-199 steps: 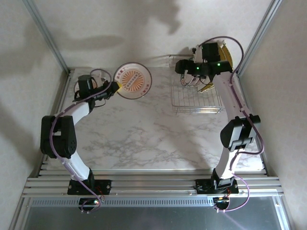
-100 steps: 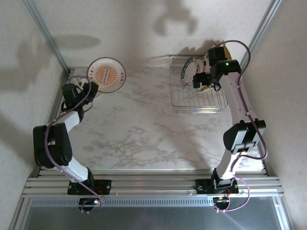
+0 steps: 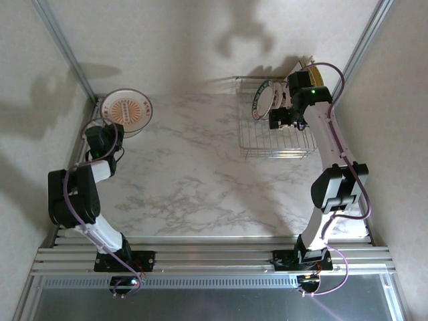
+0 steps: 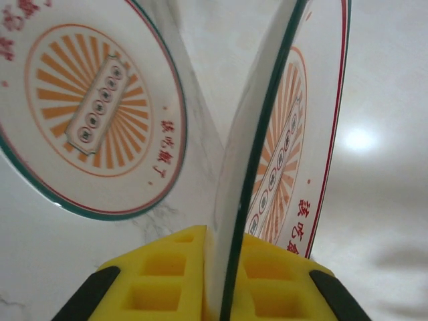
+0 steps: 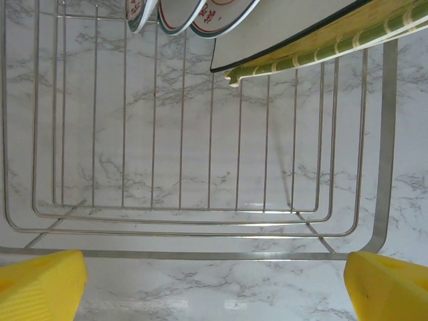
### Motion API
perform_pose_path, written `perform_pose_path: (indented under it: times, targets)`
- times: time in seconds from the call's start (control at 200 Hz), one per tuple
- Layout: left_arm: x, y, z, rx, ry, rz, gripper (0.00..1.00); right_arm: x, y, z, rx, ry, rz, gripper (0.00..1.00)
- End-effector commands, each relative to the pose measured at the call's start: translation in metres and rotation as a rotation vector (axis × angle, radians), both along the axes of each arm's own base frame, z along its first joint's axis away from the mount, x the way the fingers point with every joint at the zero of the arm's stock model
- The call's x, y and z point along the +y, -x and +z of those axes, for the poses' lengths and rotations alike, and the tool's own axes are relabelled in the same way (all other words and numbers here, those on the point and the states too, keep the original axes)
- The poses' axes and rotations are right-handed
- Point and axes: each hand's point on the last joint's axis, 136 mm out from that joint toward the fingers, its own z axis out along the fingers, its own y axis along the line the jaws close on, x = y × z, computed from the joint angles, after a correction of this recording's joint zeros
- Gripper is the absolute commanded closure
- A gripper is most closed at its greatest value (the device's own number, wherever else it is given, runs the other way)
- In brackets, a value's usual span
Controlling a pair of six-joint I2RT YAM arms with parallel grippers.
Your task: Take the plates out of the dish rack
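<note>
The flat matching plate (image 3: 132, 133) (image 4: 90, 107) is below my gripper, so my left gripper should next go down, set the held plate onto it, and then let go of the held plate's rim.
My left gripper (image 3: 112, 126) is shut on the rim of a small round white plate (image 3: 127, 109) with an orange sunburst centre, at the table's far left. In the left wrist view this plate (image 4: 262, 147) stands edge-on between the yellow fingers (image 4: 160, 281); another matching plate (image 4: 87, 100) lies flat just beyond. My right gripper (image 3: 284, 118) hangs open over the silver wire dish rack (image 3: 274, 144). The right wrist view looks down through the rack (image 5: 200, 214); round plates (image 5: 175, 15), a whitish square plate (image 5: 287, 33) and a striped yellow plate (image 5: 314, 55) stand at its far end.
Aluminium frame posts (image 3: 63, 47) rise at both back corners and walls close in behind and beside the table. The marble tabletop (image 3: 194, 174) lies between the arms. The rack sits at the back right against the wall.
The left arm has swung its plate from the table's back middle to the far left corner. The right gripper has shifted right and nearer over the rack, still open.
</note>
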Motion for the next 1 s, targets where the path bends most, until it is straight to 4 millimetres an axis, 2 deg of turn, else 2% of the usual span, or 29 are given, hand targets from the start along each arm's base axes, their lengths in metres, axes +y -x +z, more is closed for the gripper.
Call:
perform_pose_path:
  times: [0.0,0.185,0.31,0.486,0.651,0.996]
  targets:
    - [0.021,-0.014,0.014,-0.077,-0.001,0.077,1.00,-0.009,-0.002,-0.009,0.025,0.027,-0.014,0.01]
    - [0.036,-0.020,-0.005,-0.033,-0.006,0.122,1.00,-0.007,-0.005,-0.010,0.025,0.005,-0.014,0.01]
    - [0.044,-0.026,-0.010,-0.017,-0.014,0.130,1.00,-0.005,-0.007,-0.012,0.028,-0.004,-0.014,0.01]
    - [0.049,-0.034,-0.018,0.018,-0.031,0.131,1.00,-0.004,-0.008,-0.013,0.032,-0.011,-0.014,0.01]
    - [0.052,-0.040,-0.035,0.070,-0.024,0.122,1.00,-0.004,-0.007,-0.015,0.036,-0.014,-0.015,0.01]
    - [0.057,-0.042,-0.055,0.182,-0.075,0.115,1.00,-0.002,-0.005,-0.014,0.031,-0.027,-0.013,0.01]
